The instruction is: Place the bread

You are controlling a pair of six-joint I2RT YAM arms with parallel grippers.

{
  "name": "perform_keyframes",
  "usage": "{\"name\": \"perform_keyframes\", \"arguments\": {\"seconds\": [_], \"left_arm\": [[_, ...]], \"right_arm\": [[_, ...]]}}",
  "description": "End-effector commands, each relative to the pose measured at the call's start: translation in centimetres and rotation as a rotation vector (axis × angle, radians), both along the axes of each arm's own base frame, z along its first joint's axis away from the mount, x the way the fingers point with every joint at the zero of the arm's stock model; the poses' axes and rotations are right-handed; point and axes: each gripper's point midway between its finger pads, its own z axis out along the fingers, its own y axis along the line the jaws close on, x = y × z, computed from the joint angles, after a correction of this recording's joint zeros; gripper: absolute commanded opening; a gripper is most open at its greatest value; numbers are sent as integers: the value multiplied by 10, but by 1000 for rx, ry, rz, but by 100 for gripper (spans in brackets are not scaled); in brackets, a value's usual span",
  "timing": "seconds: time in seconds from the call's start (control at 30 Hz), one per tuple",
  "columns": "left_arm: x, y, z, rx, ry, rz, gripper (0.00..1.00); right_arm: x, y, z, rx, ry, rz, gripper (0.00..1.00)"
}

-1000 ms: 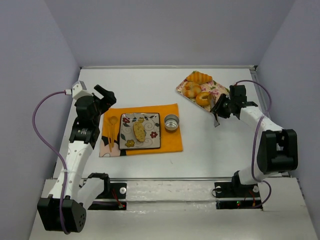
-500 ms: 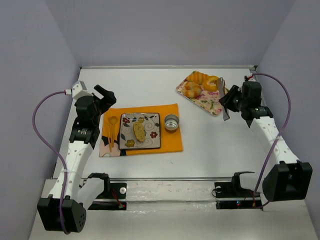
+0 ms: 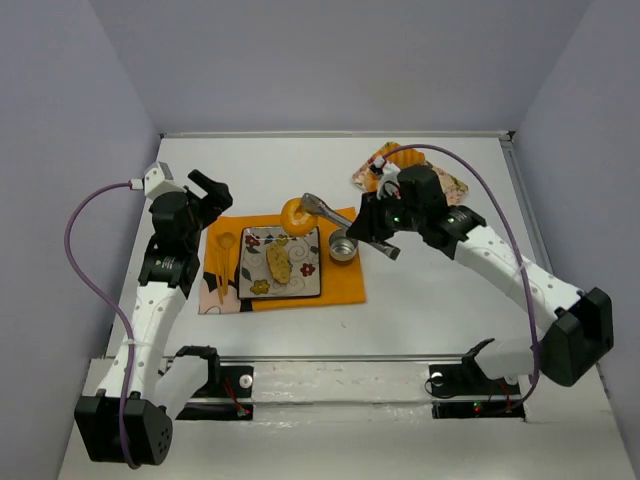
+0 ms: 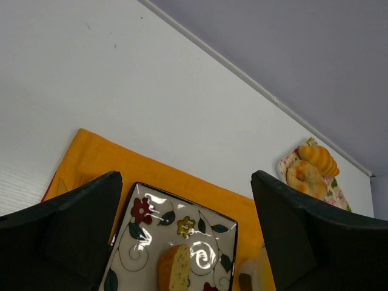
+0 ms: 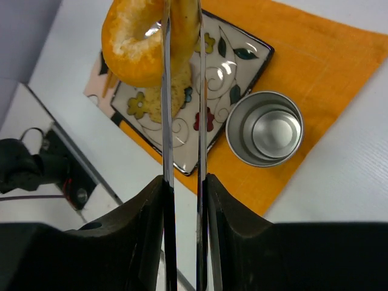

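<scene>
Next, my right gripper brings the hanging bread down and to the left in the top view and releases it.
My right gripper [image 3: 378,228] is shut on metal tongs [image 3: 330,211], and the tongs pinch a ring-shaped bread [image 3: 294,213]. The bread hangs above the far edge of the flowered square plate [image 3: 254,240]. In the right wrist view the tongs [image 5: 165,121] run up from the gripper [image 5: 185,182] to the bread [image 5: 134,45], over the plate [image 5: 227,79]. A bread slice [image 3: 278,262] lies on the plate. My left gripper [image 3: 212,190] is open and empty at the far left corner of the orange cloth [image 3: 340,282]; its view shows the plate [image 4: 151,212] and slice [image 4: 173,268].
A metal cup [image 3: 343,245] stands on the cloth right of the plate, also in the right wrist view [image 5: 265,128]. Orange cutlery [image 3: 222,262] lies on the cloth's left part. A floral tray [image 3: 448,184] with more breads [image 4: 315,159] sits at the back right, partly behind my right arm.
My right arm swung left from the floral tray, carrying the ring bread in the tongs to above the plate's far edge. The left arm has not moved.
</scene>
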Motion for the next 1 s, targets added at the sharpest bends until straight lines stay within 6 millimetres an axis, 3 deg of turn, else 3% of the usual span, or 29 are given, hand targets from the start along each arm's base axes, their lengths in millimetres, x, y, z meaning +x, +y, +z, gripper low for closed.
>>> {"name": "perform_keyframes", "arguments": {"seconds": [0.0,0.03,0.17,0.2,0.37,0.5,0.67,0.8,0.9,0.93,0.97], "left_arm": [[-1,4,15,3,-58,15,99],[0,4,15,4,-58,15,99],[0,4,15,4,-56,12,99],[0,4,15,4,-58,12,99],[-1,6,14,4,-57,21,99],[0,5,14,4,-55,17,99],[-2,4,16,3,-61,12,99],[-3,4,18,4,-68,13,99],[-4,4,18,2,-70,12,99],[-4,4,17,2,-69,11,99],[-4,4,17,4,-68,10,99]], "right_arm": [[2,41,-9,-39,-18,137,7],[-1,54,-28,-74,17,171,7],[6,67,-52,-133,65,191,10],[4,71,-54,-141,69,197,23],[8,72,-55,-155,67,199,52],[13,65,-48,-172,40,154,60],[24,55,-27,-176,-25,67,61],[34,44,-6,-160,-67,-42,54],[45,25,14,-160,-132,-170,52],[50,10,7,-189,-133,-260,51],[51,-5,16,-179,-149,-325,50]]}}
